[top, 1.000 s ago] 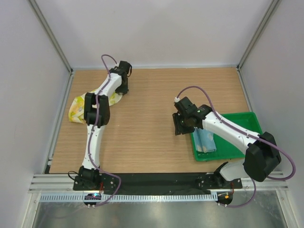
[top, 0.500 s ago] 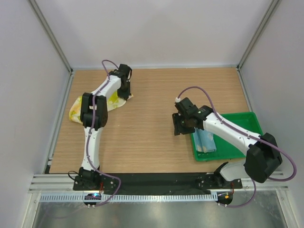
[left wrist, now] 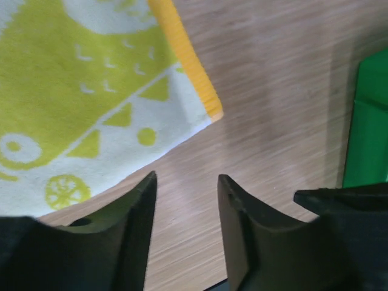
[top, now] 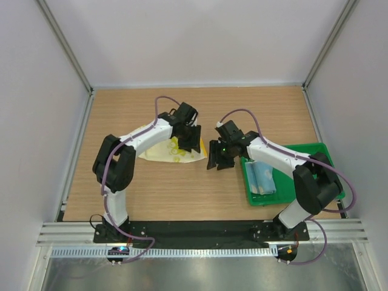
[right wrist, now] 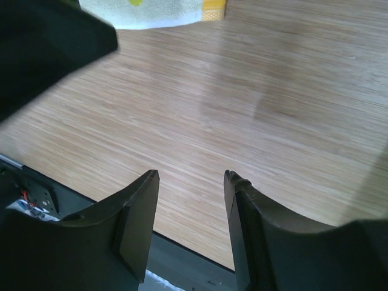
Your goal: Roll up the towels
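Observation:
The right gripper moves across and down to the towel's near orange corner next, since that corner lies to the left in the top view.
The pale yellow towel (top: 162, 151) with lime-green patches and an orange edge lies spread flat on the wooden table, left of centre. It also shows in the left wrist view (left wrist: 79, 91) and at the top of the right wrist view (right wrist: 151, 12). My left gripper (top: 193, 147) (left wrist: 185, 185) is open and empty, just off the towel's right corner. My right gripper (top: 215, 159) (right wrist: 191, 176) is open and empty over bare wood, close to the right of the left one. The light blue towel (top: 262, 177) lies rolled in the green tray (top: 306, 159).
The green tray stands at the table's right side and shows at the right edge of the left wrist view (left wrist: 370, 121). The two grippers are close together near the table's middle. White walls enclose the table on three sides.
My left arm has swung from the far left to the table's middle, and the yellow towel has come with it and now lies flat. My right gripper has moved left toward it.

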Robot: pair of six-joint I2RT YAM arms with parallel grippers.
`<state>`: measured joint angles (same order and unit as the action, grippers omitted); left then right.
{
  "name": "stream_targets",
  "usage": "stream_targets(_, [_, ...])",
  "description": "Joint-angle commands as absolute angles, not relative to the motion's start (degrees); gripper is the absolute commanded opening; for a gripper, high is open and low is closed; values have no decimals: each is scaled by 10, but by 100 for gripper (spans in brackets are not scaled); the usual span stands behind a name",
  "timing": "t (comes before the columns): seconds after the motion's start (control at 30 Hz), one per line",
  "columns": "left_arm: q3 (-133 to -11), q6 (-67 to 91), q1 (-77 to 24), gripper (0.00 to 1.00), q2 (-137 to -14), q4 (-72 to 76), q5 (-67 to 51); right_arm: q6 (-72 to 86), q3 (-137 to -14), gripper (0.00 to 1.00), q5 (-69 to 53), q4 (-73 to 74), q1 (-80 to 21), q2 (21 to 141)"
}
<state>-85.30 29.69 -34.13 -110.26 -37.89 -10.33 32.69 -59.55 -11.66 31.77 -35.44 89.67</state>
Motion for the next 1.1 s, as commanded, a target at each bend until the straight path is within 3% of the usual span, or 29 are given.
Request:
stream_targets(0.0, [-840,321,-348,49,-1100,-352,-135,362,-620,54,-148,279,-352,914])
stream_targets(0.07, [-838,320,-346,60,-1081,-346,-125,366,-628,54,-145,279,-352,919])
stream_targets(0.13, [-852,313,-339,62,-1068,-365,-113,372,-628,55,-133,278,-351,911])
stream_targets(0.5, [-808,280,-228,61,-921,-409,-96,370,-694,57,-110,281,-344,995])
stream_targets(0.73, [-715,250,-147,61,-794,-429,-34,351,-767,57,-58,326,-343,1074])
stream_targets(1.07, [-605,219,-52,62,-697,-425,-50,335,-835,56,-56,346,-344,1153])
